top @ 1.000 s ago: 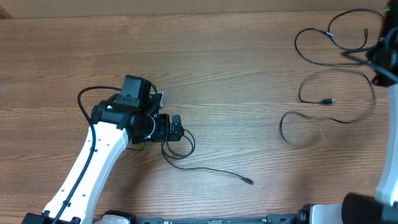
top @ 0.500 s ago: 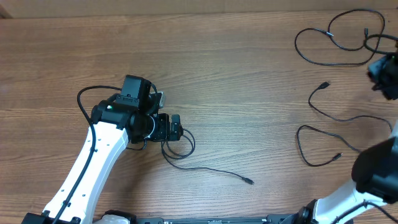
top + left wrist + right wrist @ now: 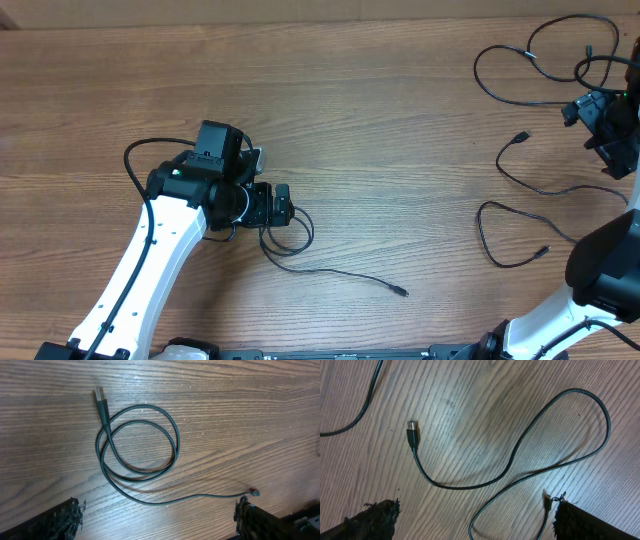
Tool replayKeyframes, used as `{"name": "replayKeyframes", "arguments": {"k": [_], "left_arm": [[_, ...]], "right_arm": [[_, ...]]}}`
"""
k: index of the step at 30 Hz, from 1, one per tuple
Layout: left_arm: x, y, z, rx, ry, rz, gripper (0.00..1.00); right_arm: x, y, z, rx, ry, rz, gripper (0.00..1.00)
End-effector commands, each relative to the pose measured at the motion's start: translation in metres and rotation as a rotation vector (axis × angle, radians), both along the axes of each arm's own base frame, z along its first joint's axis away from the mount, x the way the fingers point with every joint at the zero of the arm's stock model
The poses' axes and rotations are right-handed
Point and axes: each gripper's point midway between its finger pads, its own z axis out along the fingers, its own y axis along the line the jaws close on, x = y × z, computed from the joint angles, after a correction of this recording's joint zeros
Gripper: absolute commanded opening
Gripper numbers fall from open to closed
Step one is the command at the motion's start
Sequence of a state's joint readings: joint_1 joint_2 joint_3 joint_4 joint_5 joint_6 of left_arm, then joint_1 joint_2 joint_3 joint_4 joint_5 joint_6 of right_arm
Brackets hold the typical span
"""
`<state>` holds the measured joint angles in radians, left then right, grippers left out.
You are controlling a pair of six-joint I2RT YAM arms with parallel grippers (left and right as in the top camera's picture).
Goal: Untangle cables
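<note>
I should lower my right gripper with its fingers open on both sides of the second cable's bend, between the cable's plug and its loop, and close on it, because that cable is below.
Three thin black cables lie apart on the wooden table. One is coiled in front of my left gripper, with its tail running right to a small plug. My left gripper stands open over it and holds nothing. A second cable snakes across the right side, with its plug and loop under my right gripper. That gripper is open and empty above the table. A third cable loops at the far right.
My left arm reaches in from the bottom left with its own thick cable. My right arm's base stands at the bottom right edge. The table's far edge runs along the top.
My right gripper opened and let go of the cable it had lifted. That cable dropped flat onto the table. The left arm has not moved.
</note>
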<state>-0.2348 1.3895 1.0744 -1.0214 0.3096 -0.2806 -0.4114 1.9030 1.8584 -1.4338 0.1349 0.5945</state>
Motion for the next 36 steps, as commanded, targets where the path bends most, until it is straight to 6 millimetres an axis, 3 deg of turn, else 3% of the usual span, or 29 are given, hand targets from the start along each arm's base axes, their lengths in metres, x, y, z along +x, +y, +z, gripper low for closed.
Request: {"name": "replayKeyframes", "arguments": {"k": [1,11,18,20,27,33,36], "left_arm": [[0.003,-0.002,0.011,-0.021,-0.020,0.026,1.00],[-0.015,-0.030,0.019,-0.146,-0.007,-0.156,1.00],[-0.033,-0.060,0.023,-0.184,0.004,-0.268,0.90],[-0.037,-0.067,0.020,-0.143,-0.011,-0.303,0.97],[-0.035,-0.059,0.011,-0.027,-0.022,-0.276,0.99],[-0.035,-0.058,0.010,-0.021,-0.024,-0.274,0.99],[-0.035,-0.058,0.011,-0.022,-0.025,-0.275,1.00]], "right_arm": [[0.000,-0.002,-0.007,-0.008,0.021,0.001,1.00],[-0.004,-0.003,-0.052,0.003,0.069,-0.002,1.00],[-0.010,0.000,-0.072,0.013,0.092,-0.002,1.00],[-0.014,0.001,-0.077,0.018,0.104,-0.002,1.00],[-0.018,0.001,-0.099,0.012,0.110,-0.008,1.00],[-0.021,-0.014,-0.107,-0.047,0.112,-0.034,1.00],[-0.022,-0.026,-0.107,-0.060,0.097,-0.060,0.94]]}}
